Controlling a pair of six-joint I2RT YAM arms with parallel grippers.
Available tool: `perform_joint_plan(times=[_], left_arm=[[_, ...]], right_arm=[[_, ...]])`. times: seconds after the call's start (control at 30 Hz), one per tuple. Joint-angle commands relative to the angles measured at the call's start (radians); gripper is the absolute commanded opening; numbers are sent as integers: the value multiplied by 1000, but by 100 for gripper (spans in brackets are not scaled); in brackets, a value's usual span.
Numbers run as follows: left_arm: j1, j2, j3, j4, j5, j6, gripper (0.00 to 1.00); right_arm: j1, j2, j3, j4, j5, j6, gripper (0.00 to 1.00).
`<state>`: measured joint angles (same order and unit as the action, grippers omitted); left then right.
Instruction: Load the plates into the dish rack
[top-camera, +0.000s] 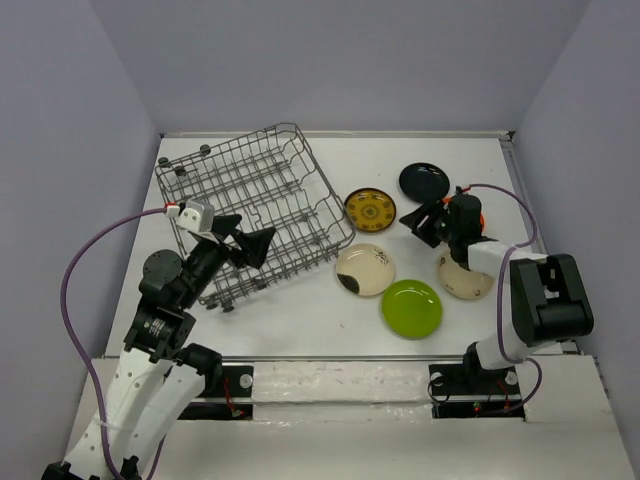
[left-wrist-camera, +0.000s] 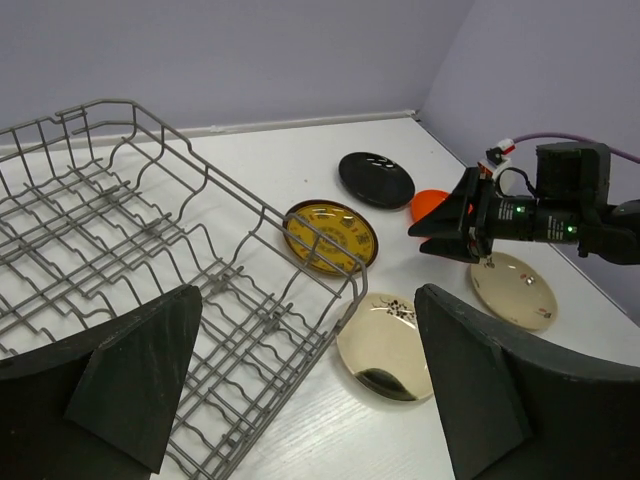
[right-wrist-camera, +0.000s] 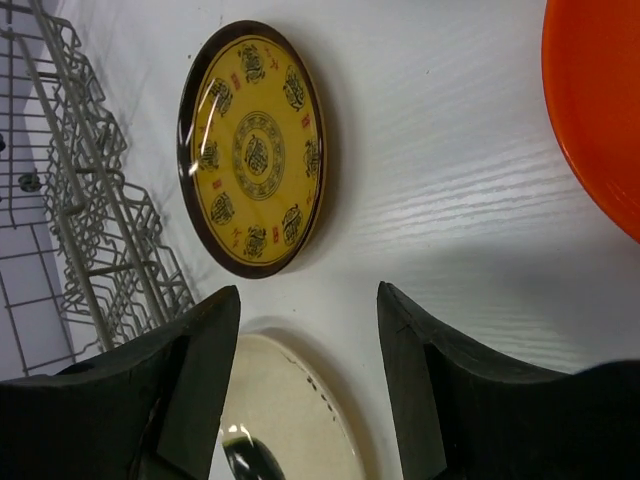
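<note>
The rack (top-camera: 255, 205) crowds the other side of the patterned plate, so the robot's right gripper should next move down and to its left in the top view, to the plate's open rim.
The grey wire dish rack (top-camera: 255, 205) stands empty at the back left, also in the left wrist view (left-wrist-camera: 120, 240). On the table lie the black plate (top-camera: 424, 181), brown-yellow patterned plate (top-camera: 370, 209), a cream plate (top-camera: 364, 269) with a dark spot, the lime green plate (top-camera: 411, 307) and a beige plate (top-camera: 463, 276). The orange plate (left-wrist-camera: 432, 203) lies mostly hidden behind my right gripper. My left gripper (top-camera: 255, 245) is open and empty over the rack's near middle part. My right gripper (top-camera: 424, 224) is open and empty, low between the patterned plate (right-wrist-camera: 255, 150) and orange plate.
Grey walls close in the table on three sides. The orange plate's rim (right-wrist-camera: 600, 100) lies just right of my right gripper. The rack's wire edge (right-wrist-camera: 70, 200) is just left of the patterned plate.
</note>
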<state>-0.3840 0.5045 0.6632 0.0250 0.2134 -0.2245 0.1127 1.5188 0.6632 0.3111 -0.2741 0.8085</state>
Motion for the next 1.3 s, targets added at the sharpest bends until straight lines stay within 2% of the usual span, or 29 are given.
perform_joint_plan(times=[0.0,0.13,0.3,0.53,0.73,1.1,1.23,1.27], left_arm=[[8,-9,10,41,32,17,99],[8,-11,7,36,27,24,99],[8,-12,6,38,35,27,99],[8,-18,6,35,12,27,99],[8,-11,6,39,20,22,99],[7,-27,3,41,-3,7,99],[8,-40,-2,52,-9,-9,99],[8,-41,-2,52,-9,-9,99]], right_arm=[[7,69,76,72,16,-32,67],[7,141,117,65,18,-51,73],[7,233,145,83,-14,-37,73],[7,319,184,126,-54,-5,71],[16,371,203,161,-60,23,65],[35,471,269,138,-45,35,43],[35,481,282,120,-33,38,30],[35,471,277,120,-10,38,22]])
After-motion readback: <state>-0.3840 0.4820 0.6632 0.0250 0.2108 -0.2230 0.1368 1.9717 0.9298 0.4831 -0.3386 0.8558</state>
